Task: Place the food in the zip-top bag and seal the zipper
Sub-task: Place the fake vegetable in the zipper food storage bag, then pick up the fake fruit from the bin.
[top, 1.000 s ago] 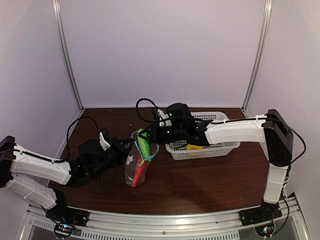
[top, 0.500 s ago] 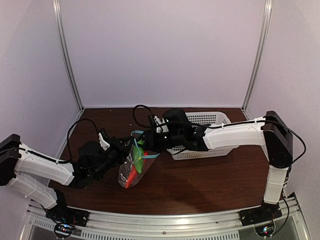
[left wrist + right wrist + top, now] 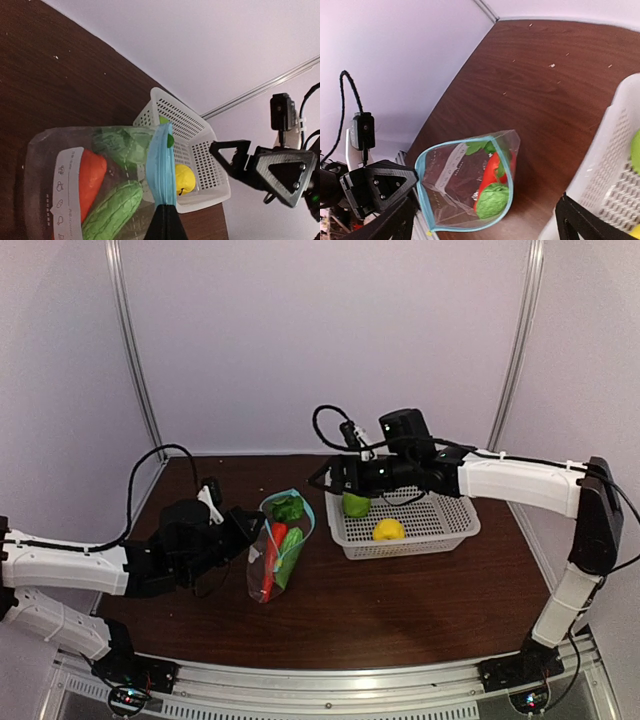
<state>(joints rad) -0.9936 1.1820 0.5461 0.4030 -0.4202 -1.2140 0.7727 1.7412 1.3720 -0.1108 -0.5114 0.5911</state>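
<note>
My right gripper tips down and lowers toward the right in the top view onto the yellow toy food [image 3: 388,530] [image 3: 635,232] next, because the yellow toy food sits below the basket's rim.
The clear zip-top bag [image 3: 272,562] stands on the table with its mouth open, rimmed by the teal zipper [image 3: 422,192]. Inside it lie the red carrot [image 3: 495,167] and the green oblong vegetable [image 3: 492,201]. My left gripper [image 3: 246,532] is shut on the zipper edge [image 3: 161,165], its fingers [image 3: 165,220] pinched together. The right gripper [image 3: 335,480] hangs open and empty over the left end of the basket, up and to the right of the bag. The green apple [image 3: 355,504] and yellow lemon [image 3: 388,530] lie in the basket.
A white perforated basket [image 3: 440,530] sits at the back right of the brown table, close to the bag's right side. Metal frame posts [image 3: 135,350] and white walls enclose the table behind and at both sides.
The right gripper has opened wide, left the green vegetable in the bag, and pulled up and right toward the basket. The bag, still pinched by the left gripper, now stands more upright.
</note>
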